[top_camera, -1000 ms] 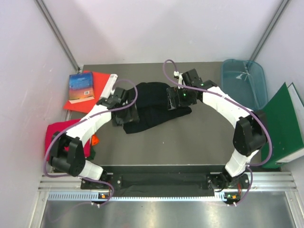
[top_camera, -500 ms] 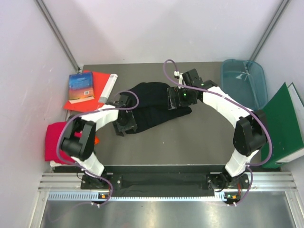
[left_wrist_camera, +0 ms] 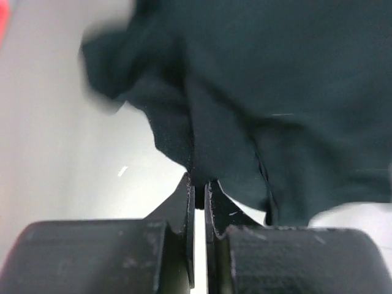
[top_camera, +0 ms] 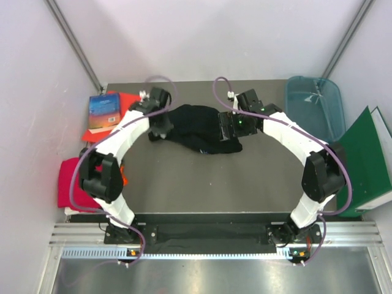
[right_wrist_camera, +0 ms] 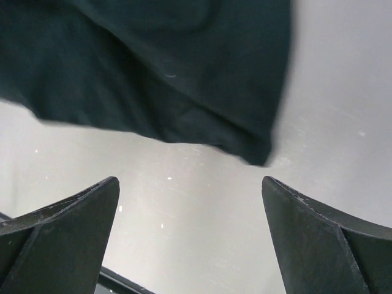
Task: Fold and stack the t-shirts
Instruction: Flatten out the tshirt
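My left gripper is to lift the pinched hem up next, then bring it back and partway down over the bare near tabletop and release it in the air, because the black t-shirt [top_camera: 195, 127] lies bunched.
The black t-shirt [top_camera: 195, 127] lies bunched at the table's far middle. My left gripper [top_camera: 161, 127] is at the shirt's left end, shut on a pinch of its hem [left_wrist_camera: 202, 174]. The rest of the black t-shirt [left_wrist_camera: 282, 86] spreads away beyond the jaws. My right gripper [top_camera: 228, 130] hangs over the shirt's right end, open with nothing in it. In the right wrist view my right gripper [right_wrist_camera: 190, 193] has bare table between its fingers, and the shirt's edge [right_wrist_camera: 153, 79] lies just ahead. The crimson-pink t-shirt [top_camera: 67, 184] rests folded at the near left, partly hidden by the left arm.
A blue book [top_camera: 103, 111] lies on a flat red sheet [top_camera: 127, 103] at the far left. A translucent blue bin [top_camera: 313, 105] stands at the far right, and a green binder [top_camera: 362, 162] leans beside the right arm.
My left gripper went from open to shut on the black shirt's edge and swung from the shirt's near-left side toward the far left. The cloth's lower flap was drawn up with it.
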Controlling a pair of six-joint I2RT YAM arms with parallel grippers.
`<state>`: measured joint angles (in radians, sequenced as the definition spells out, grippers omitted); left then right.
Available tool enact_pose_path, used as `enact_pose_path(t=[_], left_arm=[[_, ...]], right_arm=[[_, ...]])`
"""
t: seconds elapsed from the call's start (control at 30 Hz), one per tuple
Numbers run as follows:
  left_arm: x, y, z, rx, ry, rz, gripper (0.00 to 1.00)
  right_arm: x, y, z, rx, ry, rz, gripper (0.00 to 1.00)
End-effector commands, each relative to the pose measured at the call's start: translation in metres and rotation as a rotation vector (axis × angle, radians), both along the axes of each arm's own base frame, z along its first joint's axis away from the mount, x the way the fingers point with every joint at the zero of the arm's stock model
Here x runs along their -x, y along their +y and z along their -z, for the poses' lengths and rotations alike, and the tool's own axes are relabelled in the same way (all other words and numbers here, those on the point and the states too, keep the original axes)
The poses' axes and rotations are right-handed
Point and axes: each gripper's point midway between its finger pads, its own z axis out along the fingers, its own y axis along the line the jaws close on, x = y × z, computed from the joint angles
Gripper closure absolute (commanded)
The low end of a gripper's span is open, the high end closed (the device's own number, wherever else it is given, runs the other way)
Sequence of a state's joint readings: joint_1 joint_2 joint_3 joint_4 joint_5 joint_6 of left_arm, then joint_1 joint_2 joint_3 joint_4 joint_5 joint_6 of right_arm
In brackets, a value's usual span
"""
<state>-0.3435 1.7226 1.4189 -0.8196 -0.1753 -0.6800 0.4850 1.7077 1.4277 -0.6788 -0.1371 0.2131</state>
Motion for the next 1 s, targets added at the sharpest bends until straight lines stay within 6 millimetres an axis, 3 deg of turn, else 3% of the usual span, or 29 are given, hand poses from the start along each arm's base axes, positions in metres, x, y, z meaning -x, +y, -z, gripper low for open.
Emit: enact_pose_path(t=[0.0, 0.07, 0.1, 0.13, 0.17, 0.2, 0.23, 0.27, 0.3, 0.33, 0.47, 0.57, 0.6, 0.67, 0.7, 0.77, 0.8, 0.87, 0.9, 0.93, 0.97], left_arm=[[-0.045, -0.027, -0.15, 0.141, -0.404, 0.088, 1.0], [-0.048, -0.061, -0.179, 0.166, -0.485, 0.194, 1.0], [-0.05, -0.078, -0.214, 0.201, -0.56, 0.242, 1.0], [-0.047, -0.109, -0.219, 0.205, -0.574, 0.34, 1.0], [-0.045, -0.128, -0.229, 0.223, -0.589, 0.393, 1.0], [-0.042, -0.148, -0.272, 0.276, -0.673, 0.441, 1.0], [-0.035, -0.191, -0.262, 0.329, -0.633, 0.56, 1.0], [-0.028, -0.208, -0.265, 0.36, -0.613, 0.609, 1.0], [-0.021, -0.223, -0.305, 0.42, -0.696, 0.648, 1.0], [-0.013, -0.256, -0.293, 0.464, -0.66, 0.718, 1.0], [0.007, -0.292, -0.34, 0.656, -0.765, 0.78, 1.0], [0.018, -0.281, -0.373, 0.667, -0.854, 0.765, 1.0], [0.024, -0.27, -0.393, 0.668, -0.907, 0.75, 1.0], [0.026, -0.251, -0.414, 0.626, -0.984, 0.71, 1.0], [0.03, -0.231, -0.432, 0.59, -1.046, 0.664, 1.0], [0.028, -0.21, -0.439, 0.532, -1.084, 0.598, 1.0], [0.025, -0.189, -0.439, 0.469, -1.098, 0.536, 1.0], [0.018, -0.172, -0.406, 0.376, -1.014, 0.494, 1.0], [0.019, -0.151, -0.403, 0.327, -1.008, 0.446, 1.0], [0.021, -0.141, -0.383, 0.286, -0.946, 0.43, 1.0], [0.018, -0.138, -0.34, 0.231, -0.85, 0.43, 1.0]], right_arm=[[-0.015, -0.032, -0.039, -0.03, -0.115, 0.135, 0.0], [-0.022, -0.052, -0.042, -0.038, -0.121, 0.2, 0.0], [-0.021, -0.059, -0.044, -0.04, -0.127, 0.22, 0.0], [-0.023, -0.068, -0.045, -0.035, -0.131, 0.245, 0.0], [-0.026, -0.08, -0.046, -0.029, -0.138, 0.279, 0.0], [-0.026, -0.089, -0.048, -0.022, -0.144, 0.301, 0.0], [-0.027, -0.101, -0.049, -0.001, -0.153, 0.34, 0.0], [-0.03, -0.115, -0.05, 0.004, -0.158, 0.378, 0.0], [-0.029, -0.125, -0.051, 0.009, -0.156, 0.397, 0.0], [-0.03, -0.14, -0.051, 0.042, -0.169, 0.44, 0.0], [-0.029, -0.2, -0.059, 0.088, -0.188, 0.585, 0.0], [-0.024, -0.223, -0.066, 0.095, -0.207, 0.634, 0.0], [-0.022, -0.235, -0.066, 0.096, -0.208, 0.664, 0.0], [-0.017, -0.242, -0.059, 0.105, -0.19, 0.68, 0.0], [-0.015, -0.242, -0.058, 0.099, -0.192, 0.679, 0.0], [-0.011, -0.239, -0.049, 0.086, -0.167, 0.678, 0.0], [-0.012, -0.233, -0.047, 0.056, -0.164, 0.663, 0.0], [-0.008, -0.226, -0.036, 0.023, -0.136, 0.653, 0.0], [-0.009, -0.22, -0.034, -0.001, -0.134, 0.639, 0.0], [-0.008, -0.217, -0.031, -0.012, -0.126, 0.636, 0.0], [-0.005, -0.212, -0.024, -0.015, -0.11, 0.626, 0.0]])
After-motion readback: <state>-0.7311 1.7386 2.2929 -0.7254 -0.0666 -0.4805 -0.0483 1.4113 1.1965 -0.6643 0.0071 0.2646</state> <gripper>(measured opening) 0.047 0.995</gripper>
